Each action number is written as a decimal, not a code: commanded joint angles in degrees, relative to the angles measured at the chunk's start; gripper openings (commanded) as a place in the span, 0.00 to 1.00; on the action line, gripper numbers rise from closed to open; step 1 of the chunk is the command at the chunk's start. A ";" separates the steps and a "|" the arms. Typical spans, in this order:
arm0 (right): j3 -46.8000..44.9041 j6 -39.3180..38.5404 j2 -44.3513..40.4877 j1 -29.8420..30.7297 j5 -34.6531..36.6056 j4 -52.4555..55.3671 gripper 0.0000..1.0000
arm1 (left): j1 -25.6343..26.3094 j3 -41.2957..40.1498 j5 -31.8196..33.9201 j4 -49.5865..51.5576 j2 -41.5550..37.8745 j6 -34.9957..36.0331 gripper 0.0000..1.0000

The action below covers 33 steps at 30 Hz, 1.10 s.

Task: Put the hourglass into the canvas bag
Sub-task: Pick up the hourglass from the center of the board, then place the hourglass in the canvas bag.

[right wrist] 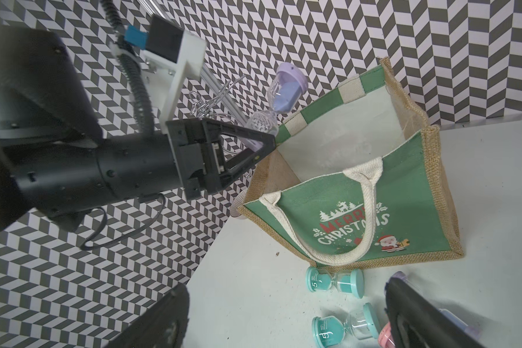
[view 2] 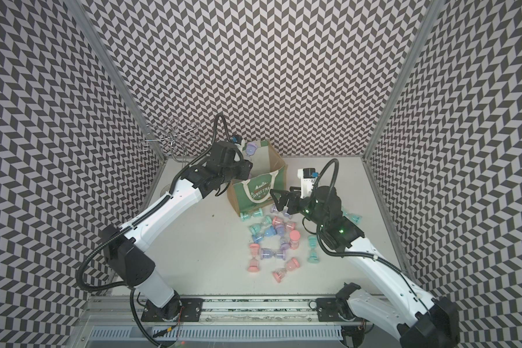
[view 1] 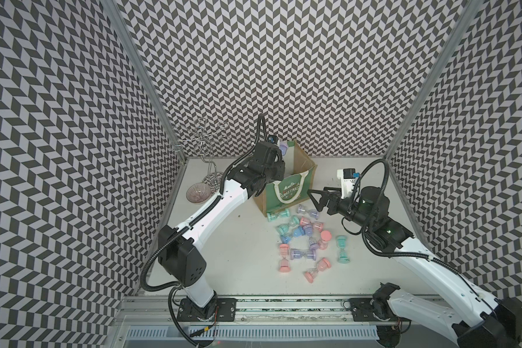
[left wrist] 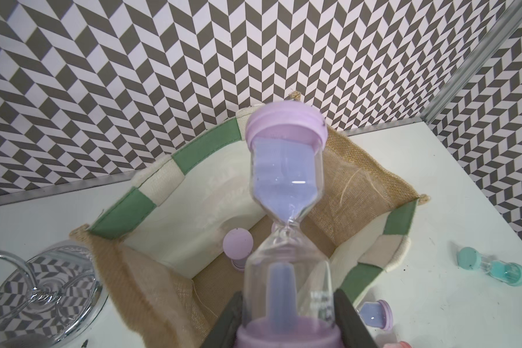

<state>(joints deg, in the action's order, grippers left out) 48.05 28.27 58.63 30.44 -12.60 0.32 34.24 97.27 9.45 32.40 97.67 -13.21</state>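
My left gripper lowers through the canvas bag's opening next and releases the hourglass's lower bulb, since the bag's bottom and clear opening lie below.
My left gripper (left wrist: 287,304) is shut on the lower bulb of a purple hourglass (left wrist: 287,168). It holds the hourglass tilted over the open mouth of the canvas bag (left wrist: 205,147), near its left rim. The green "Merry Christmas" front panel of the bag (view 1: 288,192) (view 2: 255,192) faces the table's front in both top views. Another purple hourglass (left wrist: 238,241) lies on the bag's floor. My right gripper (view 1: 315,200) (right wrist: 287,316) is open and empty. It hovers just right of the bag's front, over the loose hourglasses (view 1: 302,238).
Several pink, teal, blue and purple hourglasses lie scattered in front of the bag; a teal one lies against its base. A wire rack (view 1: 207,144) on a chrome base (left wrist: 43,289) and a glass bowl (view 1: 198,192) stand at the back left.
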 commanded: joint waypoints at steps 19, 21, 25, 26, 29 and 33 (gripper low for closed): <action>-1.01 -1.54 3.42 -1.54 -2.13 -5.00 0.99 | -5.32 18.88 1.24 5.57 24.68 9.31 0.29; -1.46 -1.42 3.46 -1.70 -2.01 -5.41 0.99 | -5.50 19.15 1.28 5.46 26.08 10.08 0.30; -1.49 -1.11 4.02 -2.17 -2.55 -5.40 0.99 | -5.58 19.47 1.19 5.31 27.95 10.42 0.30; -1.47 -1.07 4.12 -2.31 -2.64 -5.41 0.99 | -5.59 19.51 1.19 5.22 28.37 10.51 0.30; -1.74 -0.94 4.12 -2.61 -2.66 -5.49 0.99 | -5.72 19.09 0.75 5.04 29.47 10.57 0.33; -1.56 -1.44 3.71 -2.79 -2.12 -4.76 0.99 | -5.76 19.27 0.46 5.99 30.83 11.36 0.37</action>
<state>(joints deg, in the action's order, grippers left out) 46.85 27.24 62.57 28.01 -14.83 -1.76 28.73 114.45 9.72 38.26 127.55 -3.22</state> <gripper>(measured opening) 0.992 0.412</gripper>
